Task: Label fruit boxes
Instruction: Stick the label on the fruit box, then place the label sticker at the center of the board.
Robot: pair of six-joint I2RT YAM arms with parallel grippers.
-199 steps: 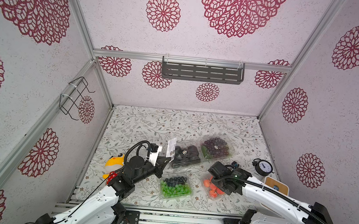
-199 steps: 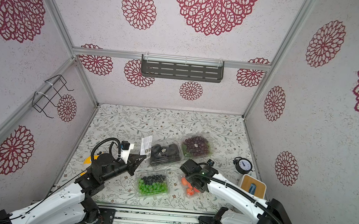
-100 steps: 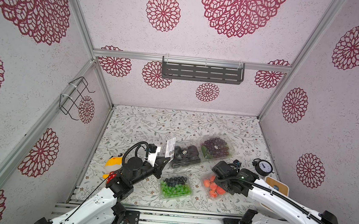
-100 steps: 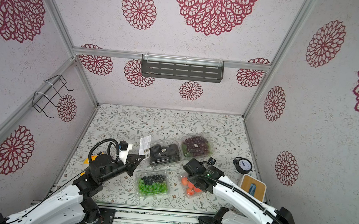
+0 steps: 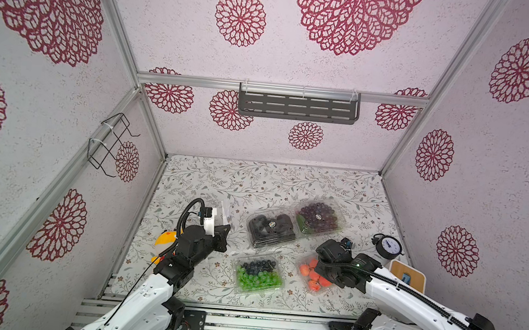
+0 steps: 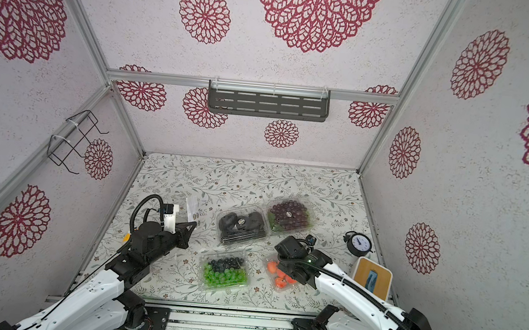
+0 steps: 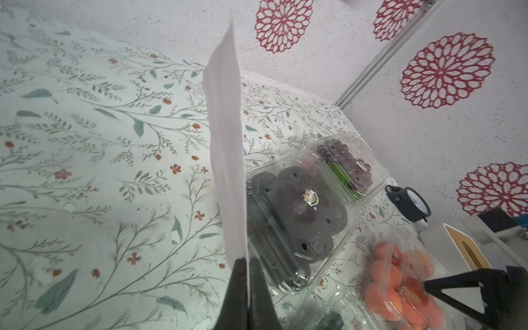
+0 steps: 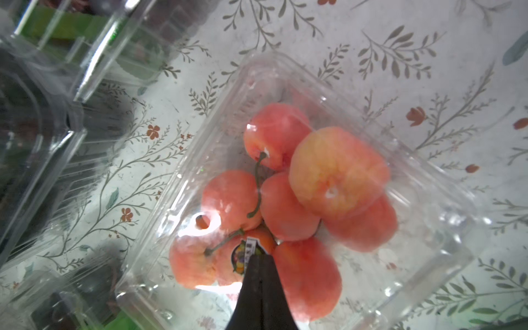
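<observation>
I should next tilt my left gripper's fingers down and lay the upright sheet flat on the bare floral tabletop below, beside the black-fruit box (image 5: 271, 230), to release it.
Four clear fruit boxes lie on the floral table. The black-fruit box (image 5: 271, 230) and the dark purple box (image 5: 318, 221) each carry a round sticker on the lid. Nearer the front are the green-and-blue box (image 5: 258, 274) and the orange-red box (image 5: 308, 279). My left gripper (image 7: 248, 261) is shut on the lower edge of the white sticker sheet (image 7: 225, 143) (image 5: 224, 211), held upright left of the boxes. My right gripper (image 8: 258, 257) is shut at a small colourful round sticker (image 8: 243, 254), right over the orange-red box's lid (image 8: 400, 217). I cannot tell whether the sticker touches the lid.
A black dial clock (image 5: 387, 245) and a wood-topped white device (image 5: 407, 276) stand at the right edge. A yellow toy (image 5: 165, 240) lies by the left wall behind my left arm. A grey shelf (image 5: 298, 105) hangs on the back wall and a wire rack (image 5: 111, 144) on the left wall.
My left arm has drawn the sticker sheet leftward, away from the black-fruit box. My right arm has shifted slightly and stays over the orange-red box.
</observation>
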